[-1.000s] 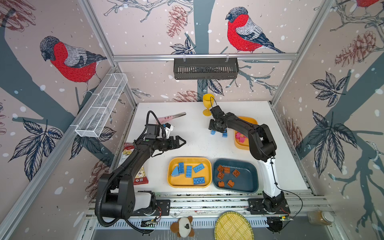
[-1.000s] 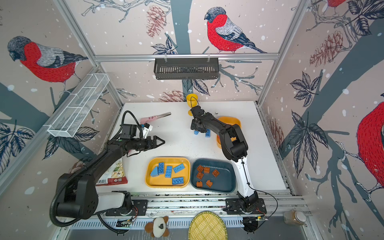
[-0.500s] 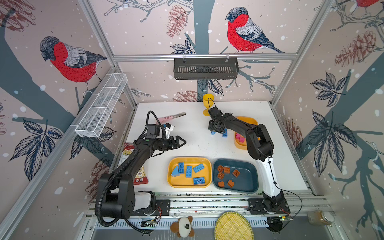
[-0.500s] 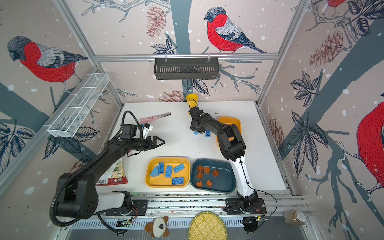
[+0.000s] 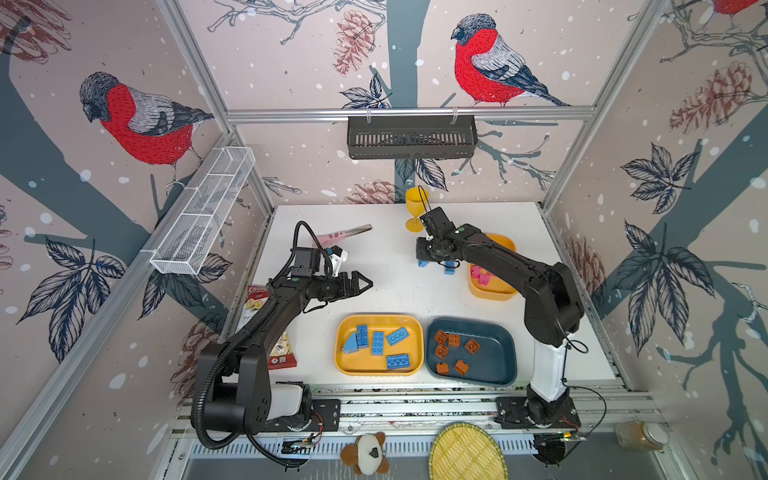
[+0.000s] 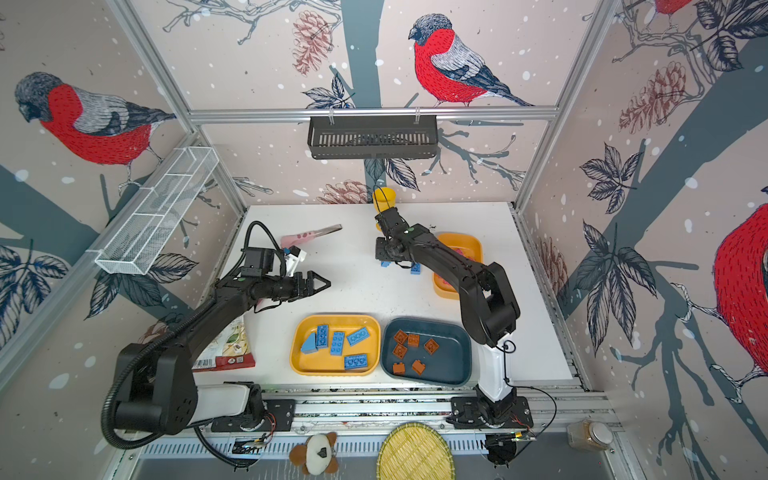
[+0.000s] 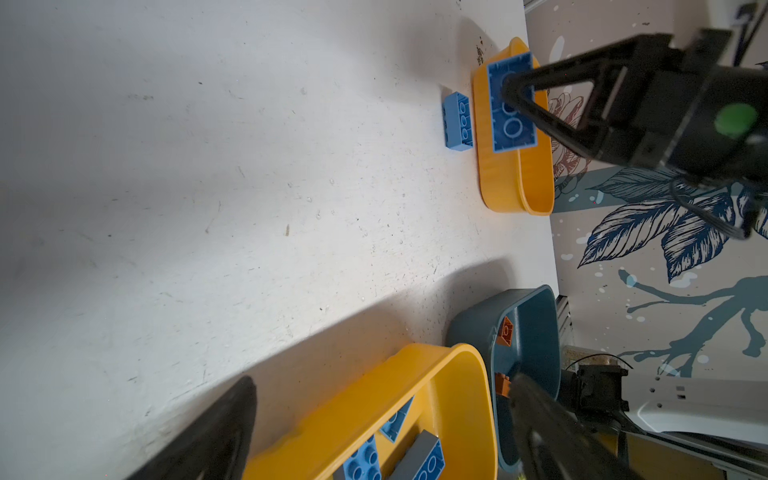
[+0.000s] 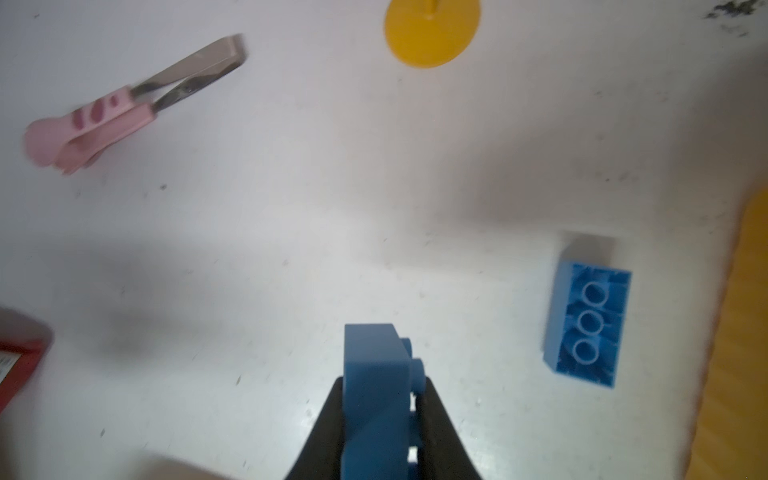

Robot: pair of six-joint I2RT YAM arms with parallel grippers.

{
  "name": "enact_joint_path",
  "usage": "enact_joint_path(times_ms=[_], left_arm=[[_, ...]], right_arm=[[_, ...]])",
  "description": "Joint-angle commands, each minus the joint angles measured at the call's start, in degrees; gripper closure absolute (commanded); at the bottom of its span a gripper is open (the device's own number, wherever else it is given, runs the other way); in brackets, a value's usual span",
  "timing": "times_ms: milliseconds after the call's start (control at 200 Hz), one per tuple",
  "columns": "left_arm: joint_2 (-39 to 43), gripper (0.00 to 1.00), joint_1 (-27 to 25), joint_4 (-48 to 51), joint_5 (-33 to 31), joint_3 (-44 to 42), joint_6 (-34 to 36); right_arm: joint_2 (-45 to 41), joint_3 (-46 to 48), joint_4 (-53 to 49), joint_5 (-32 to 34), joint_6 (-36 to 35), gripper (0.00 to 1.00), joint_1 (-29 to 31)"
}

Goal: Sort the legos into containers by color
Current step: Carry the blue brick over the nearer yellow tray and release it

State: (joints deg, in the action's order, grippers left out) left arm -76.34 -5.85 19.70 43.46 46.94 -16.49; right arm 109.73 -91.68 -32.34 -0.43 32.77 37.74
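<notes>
The right gripper swings back over the container's end near the teal container next and releases. The larger yellow container (image 5: 379, 319) lies back and holds blue legos.
My right gripper (image 5: 428, 258) is shut on a blue lego (image 8: 376, 399), held on edge well above the table at the back middle. A second blue lego (image 5: 449, 267) lies studs down beside it, next to the smaller yellow container (image 5: 492, 294), which holds pink legos (image 5: 480, 275). My left gripper (image 5: 368, 284) hangs open and empty left of middle. At the front, the larger yellow container (image 5: 379, 319) holds several blue legos (image 5: 377, 343). The teal container (image 5: 498, 334) holds several brown-orange legos (image 5: 453, 340).
A pink-handled tool (image 5: 340, 235) lies at the back left and a yellow goblet (image 5: 416, 207) stands at the back middle. A snack packet (image 5: 266, 328) lies along the left edge. A black basket (image 5: 411, 137) and a white wire basket (image 5: 203, 216) hang on the walls.
My right gripper has closed on the blue lego at the back middle and lifted it up off the table. The left arm has stayed where it was, open.
</notes>
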Motion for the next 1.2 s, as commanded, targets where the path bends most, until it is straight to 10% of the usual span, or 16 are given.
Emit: enact_joint_path(times_ms=[0, 911, 1196], left_arm=[[-0.60, 0.06, 0.09, -1.10, 0.59, 1.00, 0.92], [-2.20, 0.05, 0.04, -6.21, 1.42, 0.35, -0.38], [-1.54, 0.06, 0.05, -6.17, 1.54, 0.57, -0.65]], right_arm=[[-4.41, 3.38, -1.72, -6.20, -1.97, 0.83, 3.81], [-8.28, 23.70, 8.41, -16.14, 14.20, 0.78, 23.19], [-6.83, 20.82, 6.64, -15.46, 12.89, 0.55, 22.66]])
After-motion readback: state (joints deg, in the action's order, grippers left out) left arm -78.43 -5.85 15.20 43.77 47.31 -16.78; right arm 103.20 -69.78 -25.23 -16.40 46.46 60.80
